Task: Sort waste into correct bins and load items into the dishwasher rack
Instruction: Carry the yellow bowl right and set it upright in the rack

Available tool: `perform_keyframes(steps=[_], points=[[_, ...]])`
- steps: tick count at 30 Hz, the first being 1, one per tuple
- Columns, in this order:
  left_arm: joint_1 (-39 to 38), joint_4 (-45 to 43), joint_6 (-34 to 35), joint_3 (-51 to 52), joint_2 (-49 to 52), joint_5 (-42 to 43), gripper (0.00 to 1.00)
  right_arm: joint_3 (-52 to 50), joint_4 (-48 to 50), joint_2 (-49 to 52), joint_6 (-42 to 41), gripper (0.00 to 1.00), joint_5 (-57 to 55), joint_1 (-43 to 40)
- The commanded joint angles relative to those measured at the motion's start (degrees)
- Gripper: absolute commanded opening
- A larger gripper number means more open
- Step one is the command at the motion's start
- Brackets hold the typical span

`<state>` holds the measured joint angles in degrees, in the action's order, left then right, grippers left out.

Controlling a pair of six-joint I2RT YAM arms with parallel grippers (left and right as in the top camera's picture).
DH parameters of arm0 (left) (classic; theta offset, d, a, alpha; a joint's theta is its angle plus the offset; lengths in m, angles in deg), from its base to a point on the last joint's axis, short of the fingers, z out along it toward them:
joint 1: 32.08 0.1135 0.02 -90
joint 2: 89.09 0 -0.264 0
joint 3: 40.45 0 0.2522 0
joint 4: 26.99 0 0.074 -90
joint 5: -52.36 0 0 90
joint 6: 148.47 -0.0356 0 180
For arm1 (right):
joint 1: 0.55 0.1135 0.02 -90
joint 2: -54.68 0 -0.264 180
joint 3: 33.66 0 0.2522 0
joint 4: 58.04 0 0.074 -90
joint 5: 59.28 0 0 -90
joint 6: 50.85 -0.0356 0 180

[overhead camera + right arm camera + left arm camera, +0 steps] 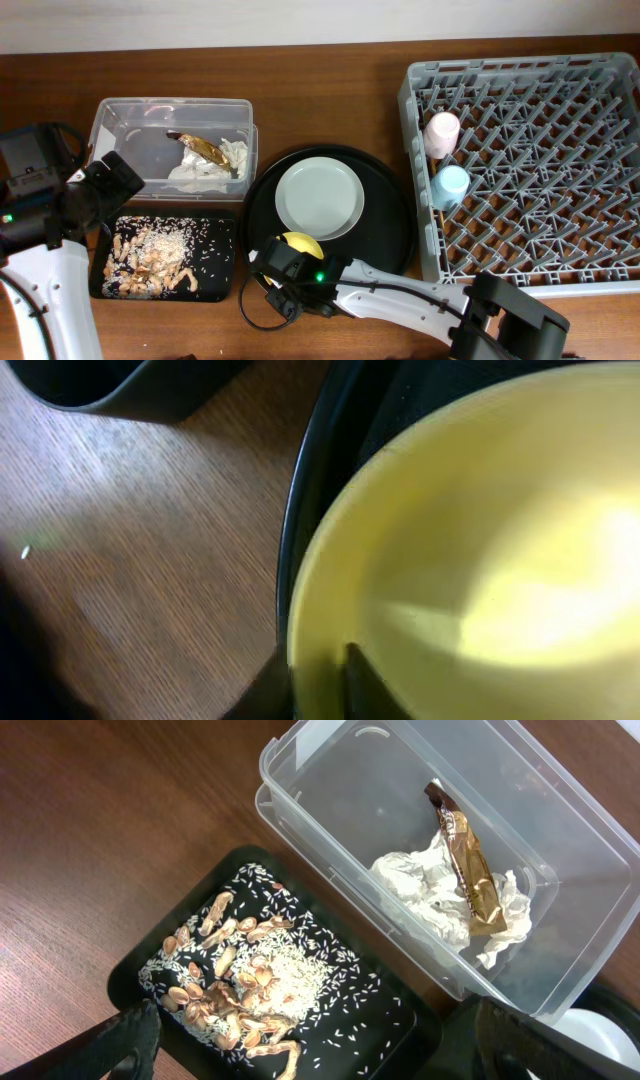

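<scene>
The empty pegs of the dishwasher rack beside the pink cup are outward of my right gripper, to its right in the overhead view, so I will lift the bowl over them, tilt it and let it go.
My right gripper (285,262) (320,680) is shut on the rim of the yellow bowl (303,243) (480,560), one finger inside and one outside, at the front edge of the round black tray (390,230). A pale grey plate (318,197) lies on that tray. My left gripper (105,185) (320,1040) is open and empty above the shallow black tray (215,265) (400,1020), which holds food scraps with rice (150,260) (240,990). The clear tub (130,130) (350,810) holds white napkins (205,172) (430,890) and a brown wrapper (205,148) (470,870). A wooden chopstick is in the dishwasher rack, along its left side.
The grey dishwasher rack (560,170) fills the right side. A pink cup (441,133) and a light-blue cup (450,186) sit in its left column. The right arm stretches along the table's front edge from the bottom right.
</scene>
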<state>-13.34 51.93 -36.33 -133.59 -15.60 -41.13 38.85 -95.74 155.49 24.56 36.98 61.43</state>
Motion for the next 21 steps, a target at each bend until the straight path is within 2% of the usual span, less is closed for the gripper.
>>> perform_keyframes(steps=[1,7,11,13,17,19,21], points=[[0.3,0.1,0.3,0.1,-0.5,-0.7,0.99,0.5,-0.3,0.0,0.2,0.04,1.2,0.3],[0.3,0.1,0.3,0.1,-0.5,-0.7,0.99,6.8,-3.4,-5.5,0.3,0.04,3.3,0.2],[0.3,0.1,0.3,0.1,-0.5,-0.7,0.99,14.9,-11.8,-13.3,1.4,0.04,3.9,-4.2],[0.3,0.1,0.3,0.1,-0.5,-0.7,0.99,18.9,-16.7,-16.7,5.0,0.04,8.3,-9.4],[0.3,0.1,0.3,0.1,-0.5,-0.7,0.99,25.7,-23.4,-20.4,10.0,0.04,20.5,-25.3],[0.3,0.1,0.3,0.1,-0.5,-0.7,0.99,28.7,-24.6,-20.3,12.5,0.04,30.1,-37.5],[0.3,0.1,0.3,0.1,-0.5,-0.7,0.99,29.1,-21.4,-19.2,12.7,0.04,43.3,-51.5]])
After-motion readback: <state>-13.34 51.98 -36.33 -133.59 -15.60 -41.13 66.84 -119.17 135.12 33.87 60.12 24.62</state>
